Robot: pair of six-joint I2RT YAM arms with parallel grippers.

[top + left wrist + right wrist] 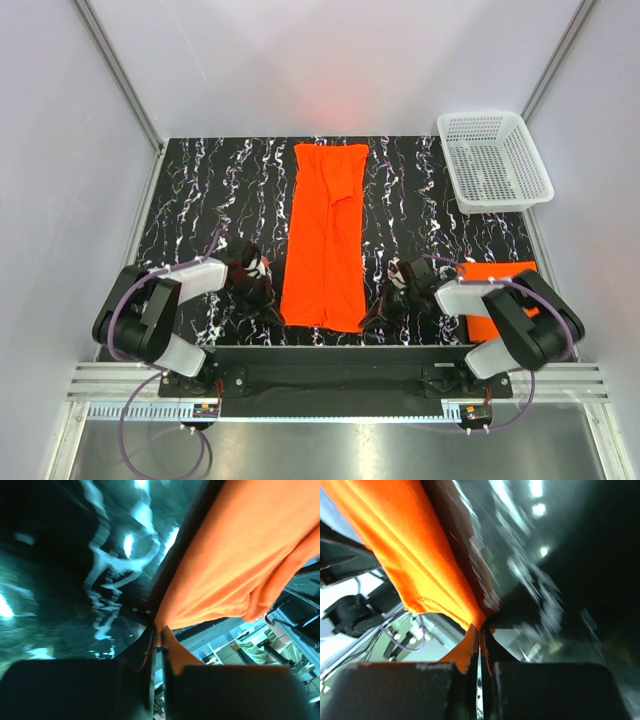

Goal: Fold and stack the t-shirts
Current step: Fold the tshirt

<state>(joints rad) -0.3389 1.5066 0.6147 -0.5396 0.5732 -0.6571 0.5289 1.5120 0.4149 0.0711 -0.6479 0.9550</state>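
My left gripper will next carry the near corner of the strip outward to the far half of the strip (303, 213) and let go of it there, to make the long strip shorter.
One orange t-shirt (325, 240) lies folded lengthwise as a long strip down the middle of the black marbled table (200, 190). My left gripper (272, 312) is at its near left corner and my right gripper (372, 315) at its near right corner. In the left wrist view the left gripper (161, 637) is shut on the corner of the t-shirt (240, 565). The right wrist view shows the right gripper (481, 632) pinching the hem corner of the t-shirt (415, 555). A second folded t-shirt (500, 272) lies at the near right, partly under the right arm.
A white mesh basket (495, 160) stands at the back right corner of the table. Grey walls close in the left, back and right sides. The arm bases and a metal rail run along the near edge.
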